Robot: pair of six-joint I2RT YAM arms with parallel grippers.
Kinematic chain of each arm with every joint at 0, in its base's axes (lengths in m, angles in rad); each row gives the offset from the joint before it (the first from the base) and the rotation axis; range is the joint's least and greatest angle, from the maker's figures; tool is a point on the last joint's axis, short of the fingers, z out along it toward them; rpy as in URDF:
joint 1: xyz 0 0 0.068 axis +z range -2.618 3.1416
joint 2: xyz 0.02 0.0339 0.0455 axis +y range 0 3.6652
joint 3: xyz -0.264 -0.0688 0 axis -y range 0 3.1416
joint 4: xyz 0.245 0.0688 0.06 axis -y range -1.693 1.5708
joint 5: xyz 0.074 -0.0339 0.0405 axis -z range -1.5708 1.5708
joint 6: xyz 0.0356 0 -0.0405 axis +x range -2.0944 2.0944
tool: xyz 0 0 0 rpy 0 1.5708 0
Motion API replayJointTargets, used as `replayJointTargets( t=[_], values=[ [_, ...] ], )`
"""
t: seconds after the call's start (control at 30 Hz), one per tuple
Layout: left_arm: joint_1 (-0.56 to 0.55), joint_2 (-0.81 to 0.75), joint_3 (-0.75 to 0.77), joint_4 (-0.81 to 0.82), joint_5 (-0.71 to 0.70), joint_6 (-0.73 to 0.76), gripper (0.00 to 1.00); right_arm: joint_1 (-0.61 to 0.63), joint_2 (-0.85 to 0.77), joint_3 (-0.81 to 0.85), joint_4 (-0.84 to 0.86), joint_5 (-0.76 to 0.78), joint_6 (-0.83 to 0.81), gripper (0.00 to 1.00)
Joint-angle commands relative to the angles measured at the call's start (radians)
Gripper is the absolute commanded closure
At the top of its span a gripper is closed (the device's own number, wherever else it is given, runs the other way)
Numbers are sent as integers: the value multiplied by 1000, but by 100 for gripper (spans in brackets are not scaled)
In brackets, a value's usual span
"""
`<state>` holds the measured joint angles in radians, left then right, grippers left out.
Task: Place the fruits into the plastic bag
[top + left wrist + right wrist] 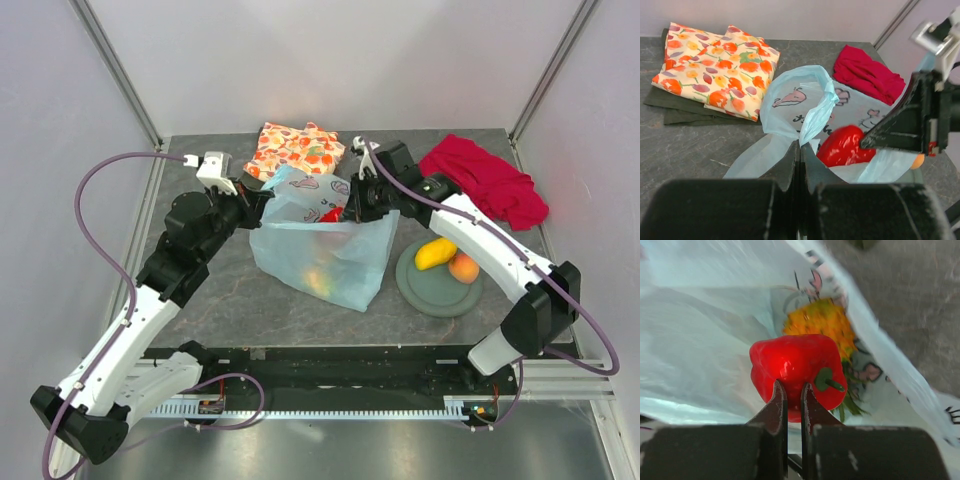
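I will lower my right gripper and bring it back into the bag to let go of the red pepper by the pineapple's green leaves, because the leaves lie below it.
The light-blue plastic bag stands open mid-table. My left gripper is shut on its rim and holds it up; the left wrist view shows the jaws closed on a fold of the bag. My right gripper is shut on the red pepper over the bag's mouth. In the right wrist view the gripper pinches the pepper above the pineapple lying inside the bag. A yellow mango and the peach lie on the plate. Another fruit shows faintly through the bag.
The folded orange floral cloth lies behind the bag, on a dark cloth. The red cloth lies at the back right. The grey-green plate sits right of the bag, under my right arm.
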<state>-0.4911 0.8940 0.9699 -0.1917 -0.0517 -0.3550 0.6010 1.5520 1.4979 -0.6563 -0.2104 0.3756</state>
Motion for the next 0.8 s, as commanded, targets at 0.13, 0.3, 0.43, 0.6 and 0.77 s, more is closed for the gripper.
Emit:
replayJointTargets(
  t=[0.13,0.3,0.43,0.6,0.77],
  values=[
    [-3,13,38,15,-16,-16,98,10,108,5,-155,78,-106,100],
    [-3,7,17,15,-11,-30,98,11,181,-19,-199,104,-98,100],
    [-3,-3,4,12,-13,-35,98,17,206,-51,-204,120,-110,100],
    [-4,-15,-4,2,-23,-42,98,43,241,-44,-278,154,-151,100],
    [-3,-9,-7,-2,-17,-45,98,51,214,-77,-285,121,-188,100]
  ],
)
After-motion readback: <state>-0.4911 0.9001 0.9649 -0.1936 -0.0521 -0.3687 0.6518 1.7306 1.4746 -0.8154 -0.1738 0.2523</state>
